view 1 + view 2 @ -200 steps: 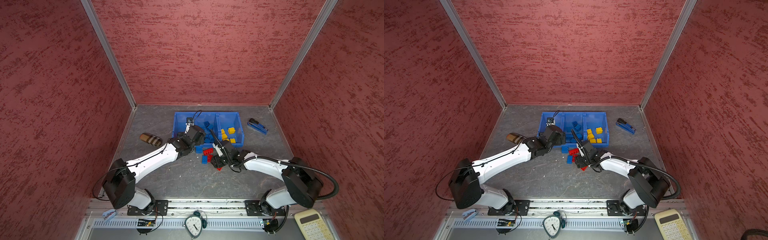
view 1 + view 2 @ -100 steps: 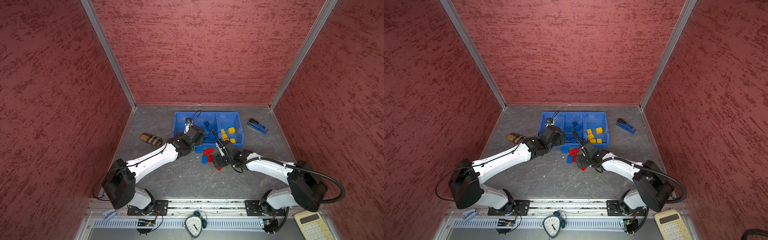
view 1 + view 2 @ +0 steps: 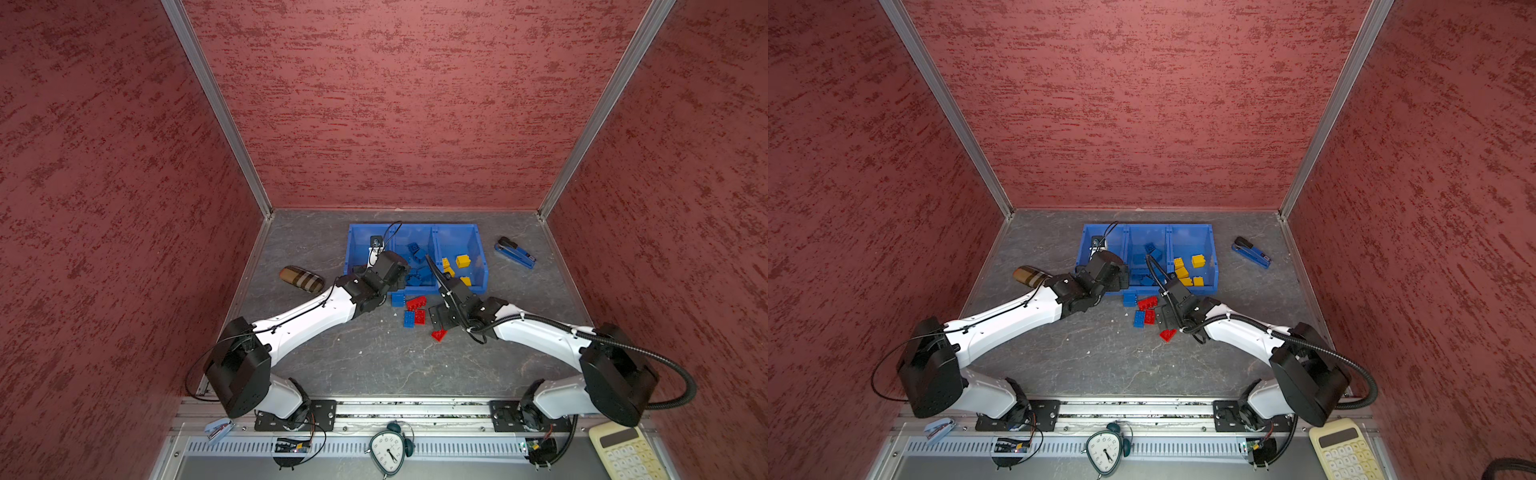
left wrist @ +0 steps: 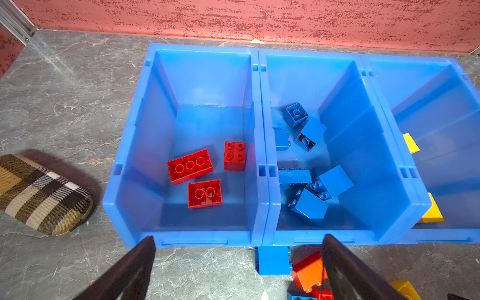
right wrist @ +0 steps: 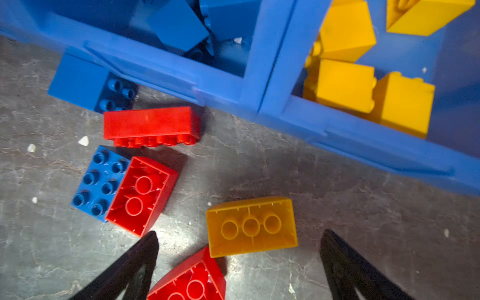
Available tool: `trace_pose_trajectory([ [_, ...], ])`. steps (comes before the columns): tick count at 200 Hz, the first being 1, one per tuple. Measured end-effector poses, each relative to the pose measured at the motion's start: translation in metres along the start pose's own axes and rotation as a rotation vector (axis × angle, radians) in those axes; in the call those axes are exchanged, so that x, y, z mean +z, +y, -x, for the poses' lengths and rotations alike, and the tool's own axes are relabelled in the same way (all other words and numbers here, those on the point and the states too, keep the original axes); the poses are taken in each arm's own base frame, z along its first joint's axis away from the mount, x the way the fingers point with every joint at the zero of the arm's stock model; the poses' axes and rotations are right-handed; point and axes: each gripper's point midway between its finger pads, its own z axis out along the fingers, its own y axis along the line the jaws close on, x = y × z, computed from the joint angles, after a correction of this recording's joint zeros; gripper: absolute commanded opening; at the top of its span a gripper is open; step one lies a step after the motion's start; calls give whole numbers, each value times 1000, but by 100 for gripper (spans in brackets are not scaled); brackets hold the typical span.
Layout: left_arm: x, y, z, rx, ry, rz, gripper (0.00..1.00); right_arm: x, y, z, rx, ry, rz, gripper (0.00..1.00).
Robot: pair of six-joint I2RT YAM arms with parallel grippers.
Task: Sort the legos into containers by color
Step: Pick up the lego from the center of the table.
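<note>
The short ends of the upturned yellow lego [image 5: 251, 227] already face my open fingers, so my right gripper will go down around it next and close on those ends.
Three joined blue containers [image 3: 415, 227] stand at the back. In the left wrist view, one container [image 4: 135, 145] holds three red legos [image 4: 190, 166], the middle one several blue legos [image 4: 309, 205], and the far one yellow legos [image 4: 432, 214]. My left gripper [image 4: 239, 240] hangs open and empty at the containers' front wall. My right gripper [image 5: 239, 233] is open low over the loose legos. An upturned yellow lego [image 5: 252, 226] lies between its fingers, untouched, and a red one [image 5: 192, 280] lies beside it. More red [image 3: 415, 302] and blue [image 3: 409, 319] legos lie in front of the containers.
A blue-black stapler [image 3: 515, 252] lies right of the containers and a plaid case [image 3: 302, 279] lies to their left. Red walls close in three sides. A clock [image 3: 390, 451] and a calculator [image 3: 623, 453] sit beyond the front rail.
My right gripper's jaws have spread wider and that arm's elbow has drifted slightly to the right. The left arm has stayed in place.
</note>
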Motion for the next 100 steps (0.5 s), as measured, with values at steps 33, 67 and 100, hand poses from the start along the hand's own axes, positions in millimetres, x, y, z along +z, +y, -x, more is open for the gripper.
trace_pose_trajectory([
  [33,0,0,0,0,0,1,99,22,-7,-23,4,99,-38,99],
  [67,0,1,-1,2,4,3,100,31,-10,-26,37,122,-38,94],
  [100,1,1,-1,3,5,5,99,37,-6,-20,62,109,-16,73],
])
